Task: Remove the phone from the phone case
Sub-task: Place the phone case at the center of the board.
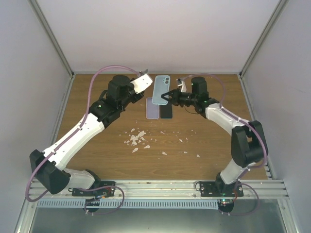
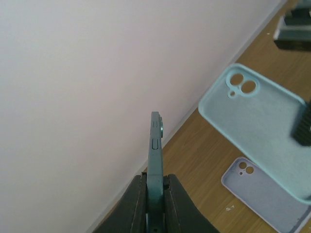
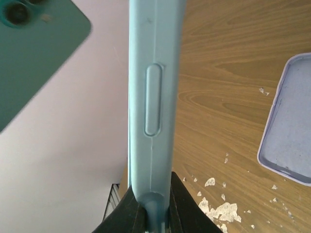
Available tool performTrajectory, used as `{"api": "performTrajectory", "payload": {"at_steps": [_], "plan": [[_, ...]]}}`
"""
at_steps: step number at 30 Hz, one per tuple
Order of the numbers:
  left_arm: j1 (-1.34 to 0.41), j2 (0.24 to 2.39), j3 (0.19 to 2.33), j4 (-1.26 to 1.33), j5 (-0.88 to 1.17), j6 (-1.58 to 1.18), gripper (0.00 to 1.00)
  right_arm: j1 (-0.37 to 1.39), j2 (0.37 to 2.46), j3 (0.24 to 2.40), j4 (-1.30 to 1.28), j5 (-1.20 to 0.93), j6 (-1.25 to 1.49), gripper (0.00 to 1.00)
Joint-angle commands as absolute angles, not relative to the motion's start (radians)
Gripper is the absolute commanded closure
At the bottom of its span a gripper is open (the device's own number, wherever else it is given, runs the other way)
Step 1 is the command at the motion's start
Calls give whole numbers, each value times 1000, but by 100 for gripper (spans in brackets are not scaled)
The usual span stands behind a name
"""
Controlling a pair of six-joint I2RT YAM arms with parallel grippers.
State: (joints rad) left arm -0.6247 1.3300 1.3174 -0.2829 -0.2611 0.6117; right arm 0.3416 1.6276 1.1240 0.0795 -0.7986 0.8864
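I should next carry the empty light blue case in my right gripper down, to its left in the top view, and release it on the clear wood [image 1: 135, 108] [image 3: 223, 111] beside the lilac case.
My left gripper [image 2: 155, 183] is shut on the teal phone [image 2: 155, 150], bare and edge-on, held in the air near the back wall; in the top view the phone [image 1: 144, 83] shows pale with glare. My right gripper [image 3: 154, 206] is shut on the lower end of the light blue phone case [image 3: 153, 97], also lifted. In the top view the case [image 1: 159, 90] hangs at the back middle, right gripper [image 1: 167, 96] at its right edge. Phone and case are apart; the phone's back [image 3: 34, 43] shows left of the case. The case [image 2: 262, 116] shows its camera holes.
A lilac phone case [image 1: 152, 109] and a black flat phone-sized item [image 1: 166, 111] lie side by side on the wooden table [image 1: 209, 145] under the held case. White crumbs [image 1: 137, 139] are scattered mid-table. The white back wall [image 1: 160, 34] stands close behind both grippers.
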Motion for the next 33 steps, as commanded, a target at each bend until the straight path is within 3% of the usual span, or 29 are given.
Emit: {"api": "performTrajectory", "payload": {"at_steps": [1,10,19,33], "plan": [[-572,1290,1371,-218,-243,561,100,391,1723,1200,91,-809,854,99],[-462,1274,1374,-249,-193,503,100,481,1910,1326,98,-784,884,99],[-429,1269,1360,-259,-175,483,100,512,2096,1432,125,-768,972,91],[-413,1284,1342,-258,-164,464,100,547,2259,1556,119,-778,1036,91]]}}
